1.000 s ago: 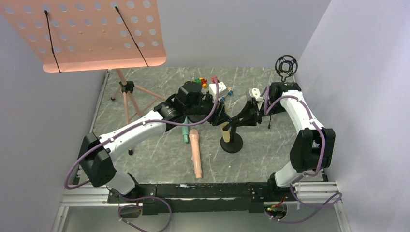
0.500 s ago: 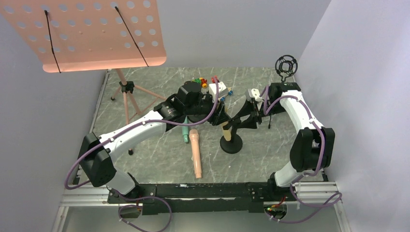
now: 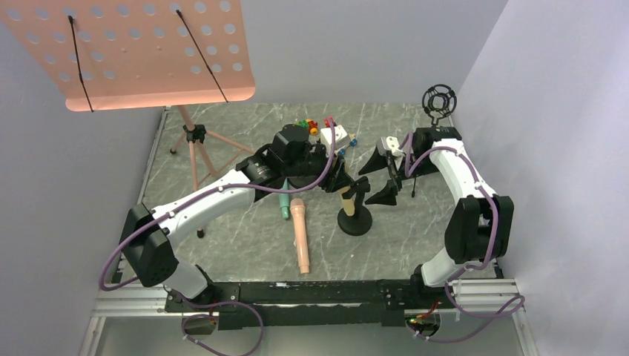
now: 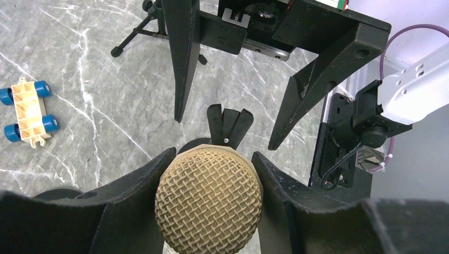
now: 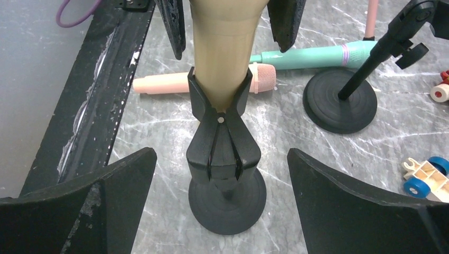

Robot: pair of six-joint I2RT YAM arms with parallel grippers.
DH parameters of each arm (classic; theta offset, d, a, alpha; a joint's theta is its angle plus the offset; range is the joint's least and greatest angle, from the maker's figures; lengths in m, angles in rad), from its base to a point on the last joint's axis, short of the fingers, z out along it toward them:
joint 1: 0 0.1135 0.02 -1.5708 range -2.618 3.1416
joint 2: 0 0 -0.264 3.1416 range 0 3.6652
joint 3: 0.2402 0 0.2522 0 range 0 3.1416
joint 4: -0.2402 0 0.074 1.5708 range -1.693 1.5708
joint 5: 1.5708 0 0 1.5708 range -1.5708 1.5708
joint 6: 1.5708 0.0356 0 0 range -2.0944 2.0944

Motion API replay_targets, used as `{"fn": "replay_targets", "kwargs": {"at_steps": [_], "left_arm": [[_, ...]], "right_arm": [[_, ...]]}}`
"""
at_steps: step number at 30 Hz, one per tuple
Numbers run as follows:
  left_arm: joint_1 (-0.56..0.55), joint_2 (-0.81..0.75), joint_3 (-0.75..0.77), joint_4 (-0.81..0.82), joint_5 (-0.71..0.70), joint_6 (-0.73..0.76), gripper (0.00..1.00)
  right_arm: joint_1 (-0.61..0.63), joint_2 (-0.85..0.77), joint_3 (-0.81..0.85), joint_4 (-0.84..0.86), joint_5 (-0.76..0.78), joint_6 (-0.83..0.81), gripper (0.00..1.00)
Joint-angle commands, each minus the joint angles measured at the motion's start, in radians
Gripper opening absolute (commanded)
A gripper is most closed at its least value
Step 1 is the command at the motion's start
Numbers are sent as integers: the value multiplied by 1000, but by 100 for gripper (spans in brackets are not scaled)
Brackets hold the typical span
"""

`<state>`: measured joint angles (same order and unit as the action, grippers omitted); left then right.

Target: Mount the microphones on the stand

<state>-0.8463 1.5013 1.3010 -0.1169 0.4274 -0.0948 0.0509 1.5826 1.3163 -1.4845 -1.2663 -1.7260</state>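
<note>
The yellow handle fills the clip, so next my right gripper should drop below the clip [image 5: 221,143] toward the stand, then close around its post [image 5: 227,188].
My left gripper [image 4: 212,159] is shut on the mesh head of the pale yellow microphone [image 4: 209,198], holding it upright. The yellow handle [image 5: 225,53] sits in the forked clip [image 5: 221,143] of the short black stand, whose round base [image 5: 227,203] rests on the table. My right gripper [image 5: 221,159] is open wide, its fingers on either side of the clip and apart from it. From above, the left gripper [image 3: 341,182] and the right gripper [image 3: 365,187] meet over the stand [image 3: 355,221]. The peach-pink microphone [image 3: 300,233] and the mint-green microphone [image 3: 284,204] lie on the table beside it.
A second black stand [image 5: 341,106] rises to the right of the green microphone. Small toy cars [image 3: 308,124] sit at the back, and one car [image 4: 29,108] lies behind the stand. A pink music stand [image 3: 141,52] on a tripod [image 3: 194,148] fills the back left; a shock-mount stand [image 3: 439,100] is at the back right.
My right gripper has opened from a narrow hold round the stand's clip to fully wide. The left gripper and the yellow microphone have stayed put.
</note>
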Motion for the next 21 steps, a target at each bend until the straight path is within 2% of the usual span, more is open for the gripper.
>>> {"fn": "replay_targets", "kwargs": {"at_steps": [1, 4, 8, 15, 21], "left_arm": [[-7, -49, 13, 45, -16, -30, 43], [-7, -63, 5, 41, -38, -33, 66], [-8, -82, 0, 33, -64, -26, 85], [-5, -127, -11, 29, -90, -14, 97], [12, -293, -86, 31, -254, 4, 99]], "right_arm": [[-26, -23, -1, -9, -56, -32, 100], [-35, -28, -7, -9, -65, -30, 100], [-45, -30, -19, -9, -75, -25, 100], [-45, -45, -55, -10, -76, -22, 100], [-112, -83, -127, 1, -83, -1, 100]]}}
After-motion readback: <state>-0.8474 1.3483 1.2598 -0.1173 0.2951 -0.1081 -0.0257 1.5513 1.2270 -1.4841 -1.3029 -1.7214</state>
